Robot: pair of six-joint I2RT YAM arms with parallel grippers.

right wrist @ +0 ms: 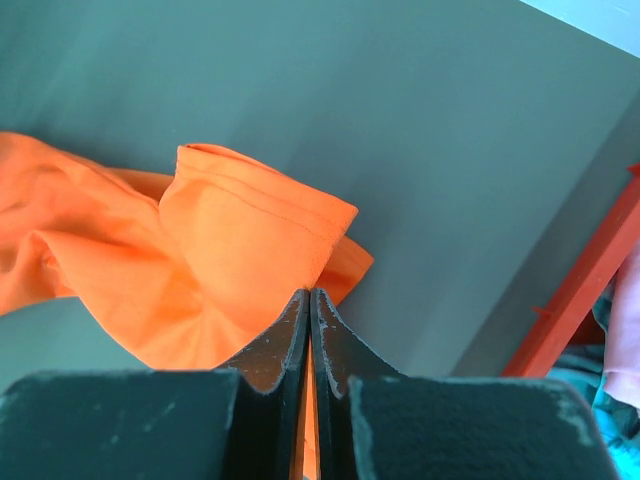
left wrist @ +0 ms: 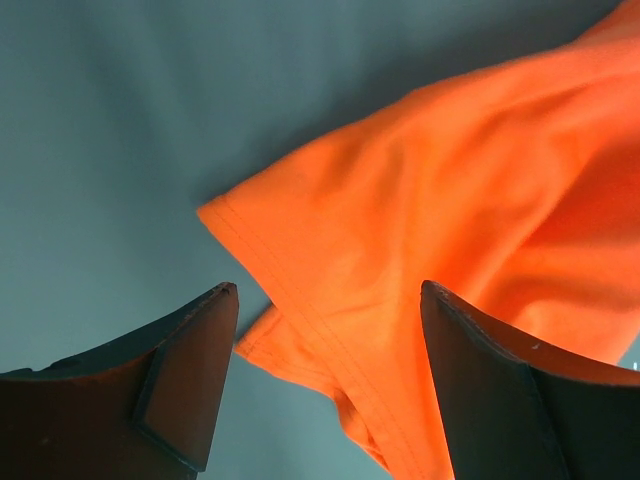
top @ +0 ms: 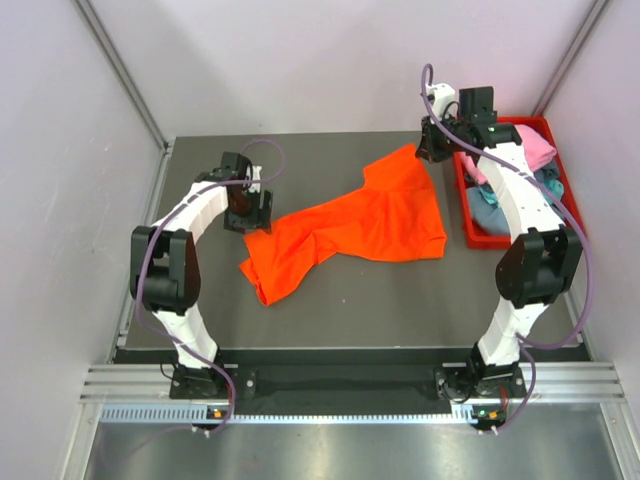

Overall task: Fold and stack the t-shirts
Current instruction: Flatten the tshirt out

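Note:
My left gripper will next move its open fingers down onto the orange t-shirt's hemmed corner point(top: 248, 237) point(left wrist: 216, 217) below it and close them, because my right gripper already holds another corner of the t-shirt.
A bright orange t-shirt point(top: 360, 225) lies crumpled and stretched diagonally across the dark table. My right gripper point(top: 430, 150) is shut on its far right corner, and orange cloth point(right wrist: 230, 240) shows pinched between the closed jaws point(right wrist: 310, 293). My left gripper point(top: 250, 222) stands open at the shirt's left edge. In the left wrist view a hemmed fold of the shirt point(left wrist: 450, 200) lies below and between the spread fingers point(left wrist: 330, 288), with no sign of contact. More t-shirts sit in the bin: a pink one point(top: 535, 148), a teal one point(top: 490, 215) and a grey-blue one point(top: 548, 185).
A red plastic bin point(top: 470, 215) stands at the table's right edge, its rim point(right wrist: 590, 280) close beside my right gripper. Pale walls close in the table on the left, back and right. A metal rail runs along the near edge.

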